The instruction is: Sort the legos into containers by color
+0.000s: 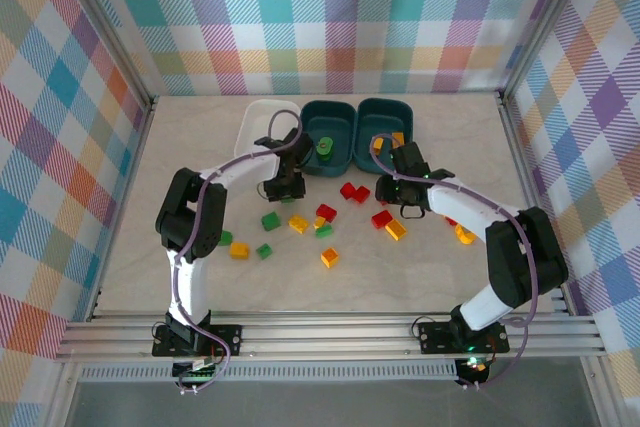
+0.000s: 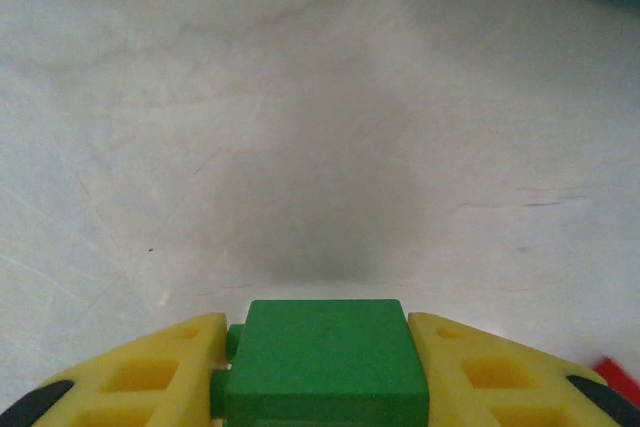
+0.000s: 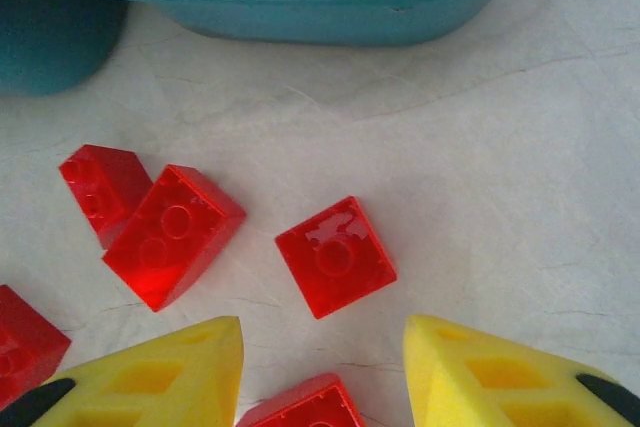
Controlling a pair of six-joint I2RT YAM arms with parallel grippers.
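I will next move my left gripper up and outward over the middle teal tub (image 1: 345, 137), then let go of the green lego there, because that tub already has a green one in it.
My left gripper (image 2: 320, 392) is shut on a green lego (image 2: 320, 367), held between its yellow fingers (image 2: 150, 377) just above the table. From above, that gripper (image 1: 283, 187) hangs in front of the white tub (image 1: 255, 127) and the middle teal tub (image 1: 345, 137), which holds a green lego (image 1: 326, 150). The right teal tub (image 1: 378, 117) holds an orange lego (image 1: 398, 137). My right gripper (image 3: 325, 387) is open low over red legos: one (image 3: 335, 257) lies ahead of the fingertips, another (image 3: 300, 409) sits between them. In the top view the right gripper (image 1: 392, 197) is in front of that tub.
Loose legos lie across the table middle: red ones (image 1: 354, 192), orange ones (image 1: 396, 230) (image 1: 329, 258) and green ones (image 1: 270, 220) (image 1: 264, 251). A red pair (image 3: 150, 222) lies left of my right gripper, and the teal tub wall (image 3: 300, 7) is close ahead.
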